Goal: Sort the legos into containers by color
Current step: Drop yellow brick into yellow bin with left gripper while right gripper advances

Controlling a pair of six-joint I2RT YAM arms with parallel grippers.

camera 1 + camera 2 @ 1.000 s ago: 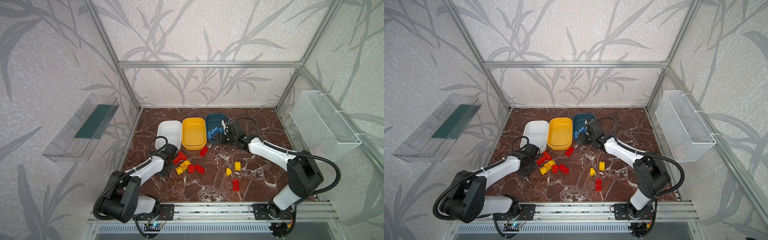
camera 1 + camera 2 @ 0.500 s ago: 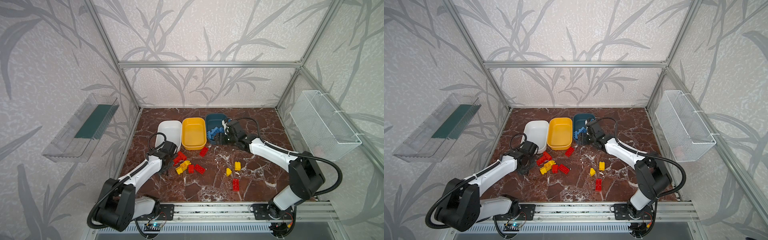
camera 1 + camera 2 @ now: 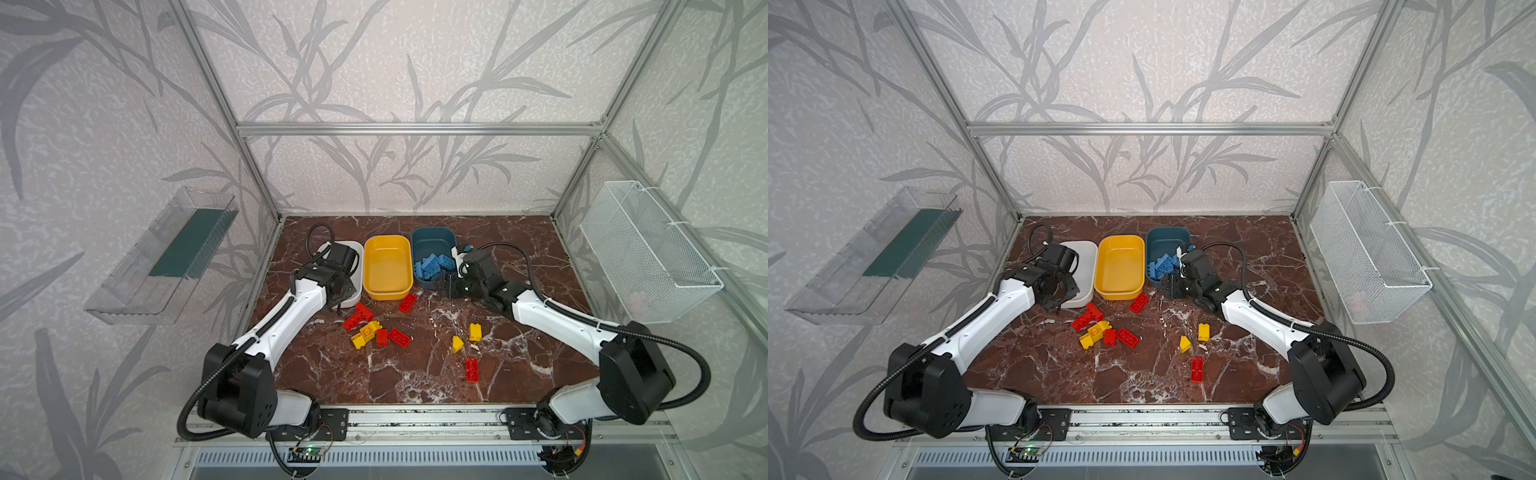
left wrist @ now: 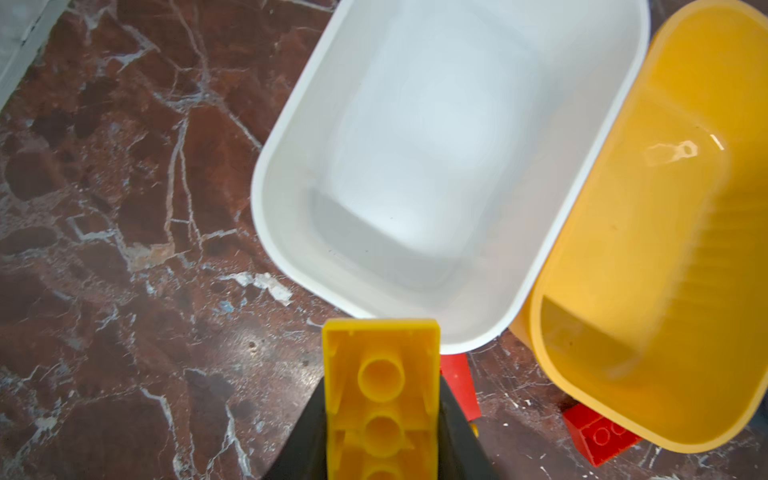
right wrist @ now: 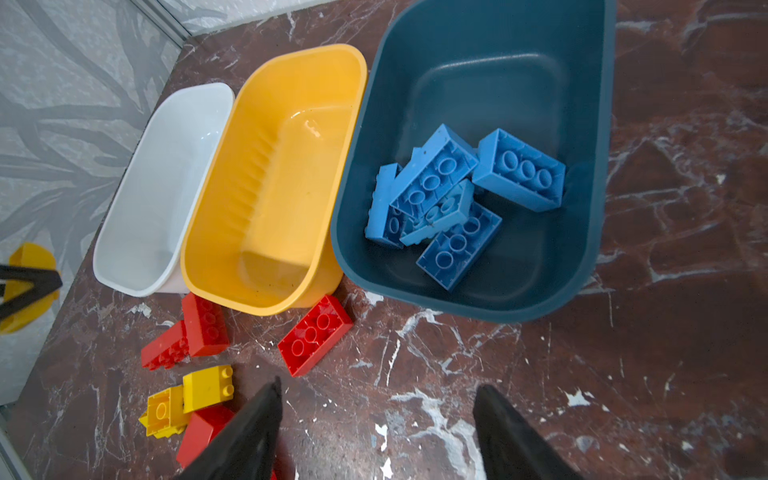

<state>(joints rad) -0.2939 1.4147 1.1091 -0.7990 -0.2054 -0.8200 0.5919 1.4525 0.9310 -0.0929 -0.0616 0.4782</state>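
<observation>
My left gripper moves outward past the white container and over the yellow container [image 3: 387, 266] [image 4: 668, 216] next. It lets go of the yellow lego there, since this container matches it.
My left gripper [image 4: 381, 415] is shut on a yellow lego [image 4: 381, 374], seen underside up. It hangs over the near rim of the white container [image 4: 436, 145], which has nothing in it. In both top views this gripper [image 3: 343, 291] [image 3: 1059, 291] covers that container's near corner. The yellow container [image 3: 387, 266] holds nothing. The teal container [image 3: 432, 239] holds several blue legos [image 5: 449, 199]. My right gripper [image 5: 376, 390] [image 3: 446, 286] stands open above the table, just in front of the teal container. Red legos [image 3: 407, 302] and yellow legos [image 3: 370, 330] lie loose in front of the containers.
More loose legos lie right of centre: two yellow ones [image 3: 475, 332] and a red one [image 3: 471, 369]. A white wire basket [image 3: 648, 257] hangs on the right wall and a clear tray [image 3: 166, 257] on the left wall. A metal rail [image 3: 415, 415] runs along the front.
My left gripper closed on the yellow lego at the pile, lifted it and moved back to the white container's near rim. The right arm has drawn back a little to the right and towards the front.
</observation>
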